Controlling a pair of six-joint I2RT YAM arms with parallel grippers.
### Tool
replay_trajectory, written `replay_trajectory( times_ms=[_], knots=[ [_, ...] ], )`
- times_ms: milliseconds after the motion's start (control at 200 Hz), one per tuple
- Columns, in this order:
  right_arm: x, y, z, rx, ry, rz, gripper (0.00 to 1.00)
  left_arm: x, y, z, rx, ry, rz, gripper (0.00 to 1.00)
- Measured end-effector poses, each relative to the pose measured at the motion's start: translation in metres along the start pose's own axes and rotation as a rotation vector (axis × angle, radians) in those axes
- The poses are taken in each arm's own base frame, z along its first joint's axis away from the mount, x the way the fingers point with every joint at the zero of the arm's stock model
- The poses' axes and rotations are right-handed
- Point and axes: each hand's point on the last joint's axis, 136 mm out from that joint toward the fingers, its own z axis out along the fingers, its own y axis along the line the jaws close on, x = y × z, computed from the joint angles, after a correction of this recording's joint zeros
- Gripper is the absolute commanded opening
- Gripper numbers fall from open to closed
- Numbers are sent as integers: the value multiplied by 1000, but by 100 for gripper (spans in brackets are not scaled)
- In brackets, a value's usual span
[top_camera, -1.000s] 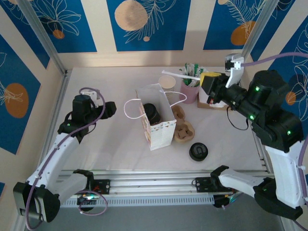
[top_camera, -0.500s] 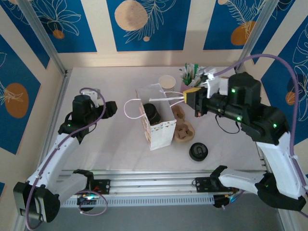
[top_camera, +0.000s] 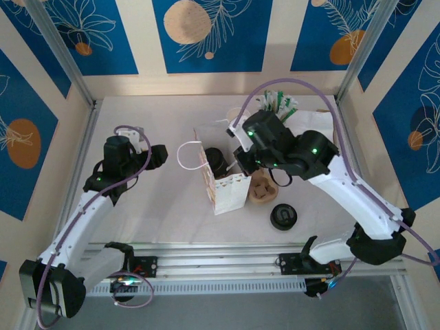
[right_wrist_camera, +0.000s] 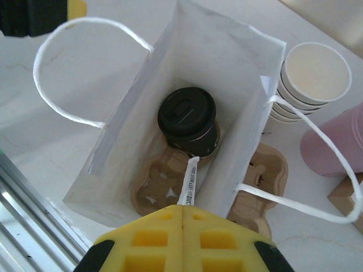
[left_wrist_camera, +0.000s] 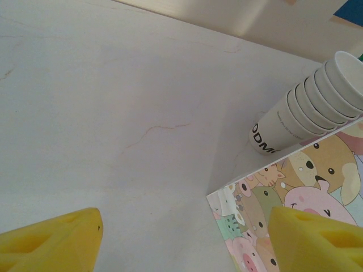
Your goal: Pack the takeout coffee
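My right gripper lowers into the bag's opening over the pulp carrier's empty hollow next and releases the stick packet (right_wrist_camera: 188, 182), since the coffee fills the carrier's other hollow.
The takeout coffee (right_wrist_camera: 187, 116), a black cup with a black lid, stands inside the white gift bag (right_wrist_camera: 215, 51) on a brown pulp carrier (right_wrist_camera: 152, 182). In the top view the coffee (top_camera: 216, 159) shows through the bag's (top_camera: 227, 190) open mouth. My right gripper (right_wrist_camera: 182, 211) hangs over the bag's opening, shut on a white stick packet (right_wrist_camera: 188, 182) that points down at the cup. From above, the right gripper (top_camera: 238, 159) sits at the bag's right rim. My left gripper (left_wrist_camera: 186, 218) is open and empty, left of the bag's cartoon-printed side (left_wrist_camera: 289, 192); it stands apart from the bag in the top view (top_camera: 158, 157).
A stack of lidless cream cups (right_wrist_camera: 312, 73) and a pink cup (right_wrist_camera: 334, 141) stand behind the bag. More pulp carriers (top_camera: 263, 187) lie to its right, and a loose black lid (top_camera: 283, 216) lies near the front. The bag's handles (right_wrist_camera: 74, 34) loop outward.
My right arm has swung left from the back right corner to above the bag, carrying the white stick packet. The left arm has not moved.
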Motion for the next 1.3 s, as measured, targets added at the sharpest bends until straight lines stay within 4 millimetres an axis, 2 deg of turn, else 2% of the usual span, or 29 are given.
replay_trajectory(
  times_ms=[250, 425, 590, 750, 870, 1030, 1301],
  knots=[
    [4, 4, 31, 53, 79, -40, 0, 0, 0, 0, 1, 1, 1, 77],
    [7, 7, 61, 77, 149, -39, 6, 1, -1, 0, 3, 2, 2, 77],
    [5, 5, 76, 95, 176, -18, 10, 1, -1, 1, 2, 5, 1, 77],
    [4, -1, 85, 110, 190, 15, 13, 2, -1, 2, 1, 8, 1, 77],
    [3, -3, 88, 116, 197, 29, 19, 2, -1, 2, 1, 8, 1, 77],
    [-2, -4, 85, 116, 182, 35, 24, 2, -1, 2, 2, 9, 2, 77],
    [-7, -6, 82, 125, 165, 38, 24, 2, -1, 2, 3, 9, 2, 77]
  ],
)
